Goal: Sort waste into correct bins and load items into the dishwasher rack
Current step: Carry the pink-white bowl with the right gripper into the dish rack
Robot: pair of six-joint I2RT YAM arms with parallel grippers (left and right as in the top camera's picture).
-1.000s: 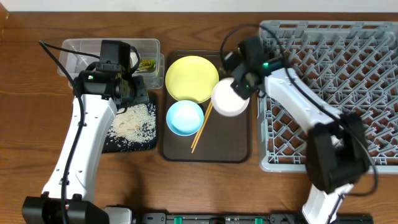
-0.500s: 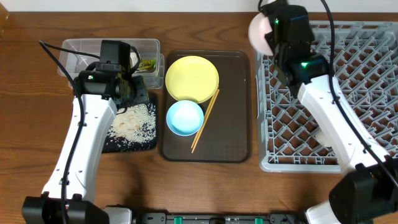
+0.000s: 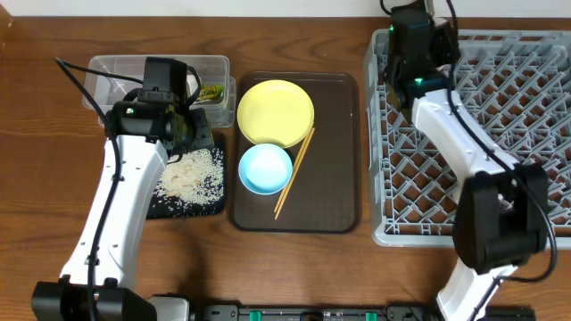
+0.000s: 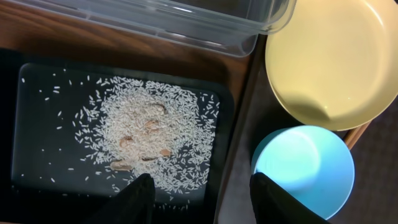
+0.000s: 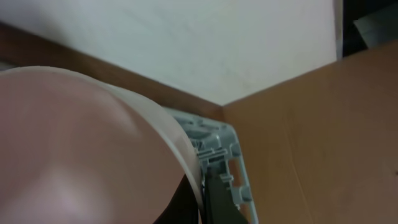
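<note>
The bowl should go to the rack's far tray-side corner (image 3: 382,52), below my right gripper and to its left in the overhead view. My right gripper needs to move there next, lower the bowl and let go of it.
My right gripper (image 3: 417,40) is over the back left corner of the grey dishwasher rack (image 3: 500,116). In the right wrist view it is shut (image 5: 202,199) on the rim of the white-pinkish bowl (image 5: 81,149), with the rack corner (image 5: 214,146) just behind. My left gripper (image 4: 205,199) is open and empty over the black tray (image 3: 159,203), which holds rice (image 4: 149,130). The snack wrapper (image 3: 211,91) lies in the clear box (image 3: 111,67). The yellow plate (image 3: 276,111), light blue bowl (image 3: 265,168) and chopsticks (image 3: 293,174) are on the brown serving tray (image 3: 335,178). The tissue and green cup are out of view.
The left arm covers part of the clear box and black tray. Wooden tabletop (image 3: 294,267) runs along the front. In the right wrist view a white wall (image 5: 186,43) and a brown board (image 5: 311,124) stand behind the rack.
My right gripper lifted the white-pinkish bowl off the brown tray and carried it up and right to the rack's back left corner. The left arm has not moved.
</note>
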